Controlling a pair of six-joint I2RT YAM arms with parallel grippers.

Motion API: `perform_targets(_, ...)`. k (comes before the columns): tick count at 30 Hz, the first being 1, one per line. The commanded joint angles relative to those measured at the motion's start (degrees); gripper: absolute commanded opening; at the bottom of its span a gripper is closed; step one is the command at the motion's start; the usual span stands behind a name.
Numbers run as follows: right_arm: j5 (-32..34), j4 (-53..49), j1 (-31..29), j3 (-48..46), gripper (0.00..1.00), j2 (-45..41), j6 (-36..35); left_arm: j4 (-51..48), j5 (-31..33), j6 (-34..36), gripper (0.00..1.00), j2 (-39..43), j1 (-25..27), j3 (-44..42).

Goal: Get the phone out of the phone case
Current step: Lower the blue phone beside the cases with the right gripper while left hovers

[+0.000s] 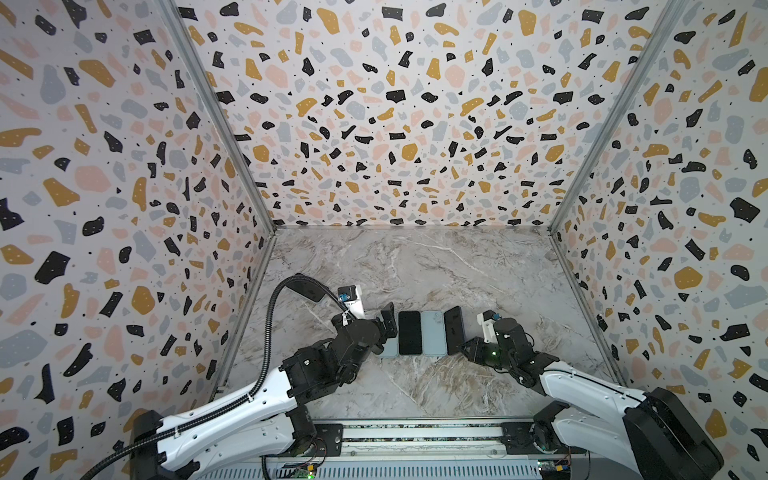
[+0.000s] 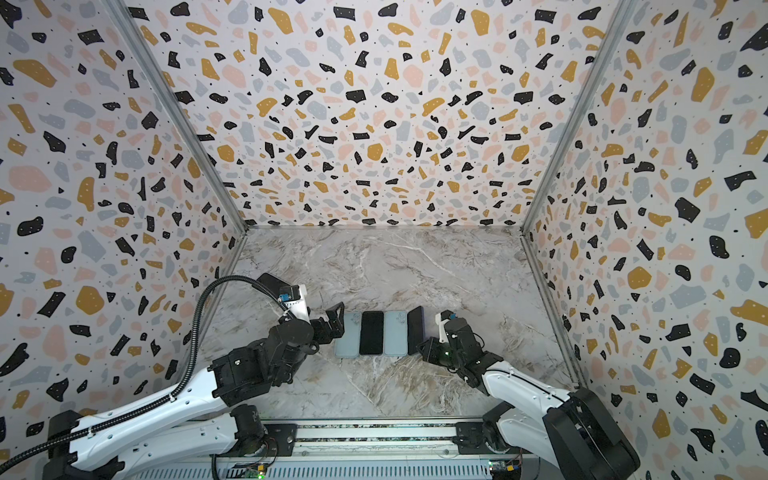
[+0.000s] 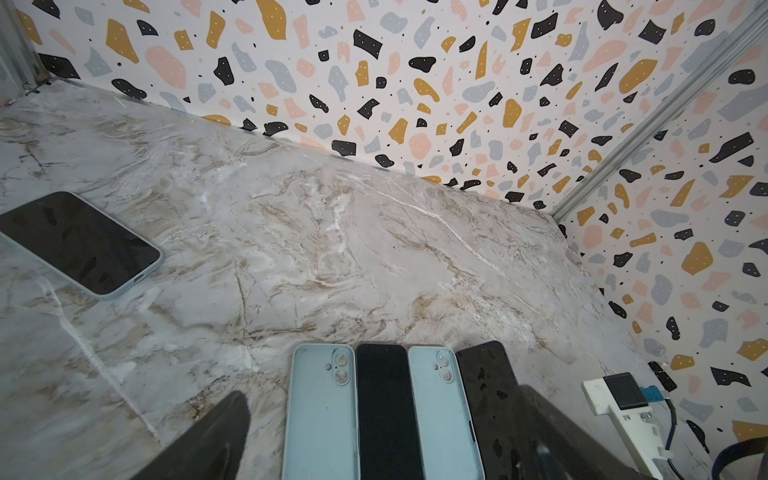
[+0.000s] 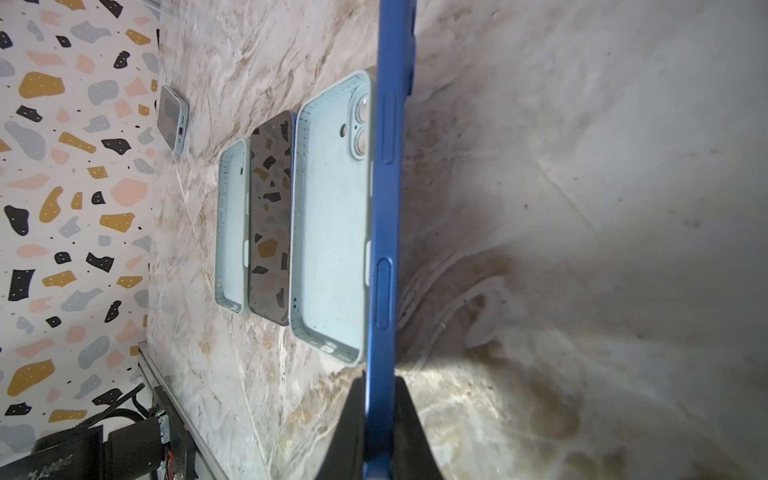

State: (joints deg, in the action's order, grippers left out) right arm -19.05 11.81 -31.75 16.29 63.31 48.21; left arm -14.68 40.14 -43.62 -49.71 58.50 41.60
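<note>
My right gripper slides sideways next toward the adjacent empty case [image 1: 432, 333] [image 4: 332, 216], which lies between the gripper and the black phone. It then releases the already uncased blue phone.
A dark-screened phone with a blue rim [image 4: 386, 208] stands tilted on its long edge at the right end of a row, and my right gripper [image 4: 379, 382] is shut on its near end. In both top views that phone [image 1: 454, 328] leans beside an empty pale blue case [image 1: 434, 334]. Left of it lie a bare black phone [image 1: 410, 332] and another empty pale blue case [image 3: 322, 415]. My left gripper [image 1: 388, 324] hovers open over the row's left end, holding nothing. A further phone in a pale blue case [image 3: 79, 243] lies apart at the far left.
The marble table [image 1: 415, 270] is boxed in by terrazzo-patterned walls [image 1: 395, 124] on three sides. The left arm's black cable [image 1: 270, 324] arcs over the cased phone [image 1: 307, 289]. A metal rail [image 1: 415, 436] runs along the front edge.
</note>
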Motion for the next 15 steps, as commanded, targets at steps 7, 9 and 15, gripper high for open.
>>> perform_targets(7,-0.7,8.93,-4.71,2.6,0.0,4.94,3.33,-0.25,1.08,-1.54,1.0,1.7,-1.89,-1.7)
perform_targets(9,-0.08,10.34,-5.71,3.0,0.0,6.39,4.33,-0.37,1.16,-1.65,1.0,2.15,-2.17,-2.07)
perform_targets(15,0.79,14.38,-8.44,4.73,0.0,10.2,7.57,-0.77,1.16,-1.95,1.0,3.72,-2.73,-2.89)
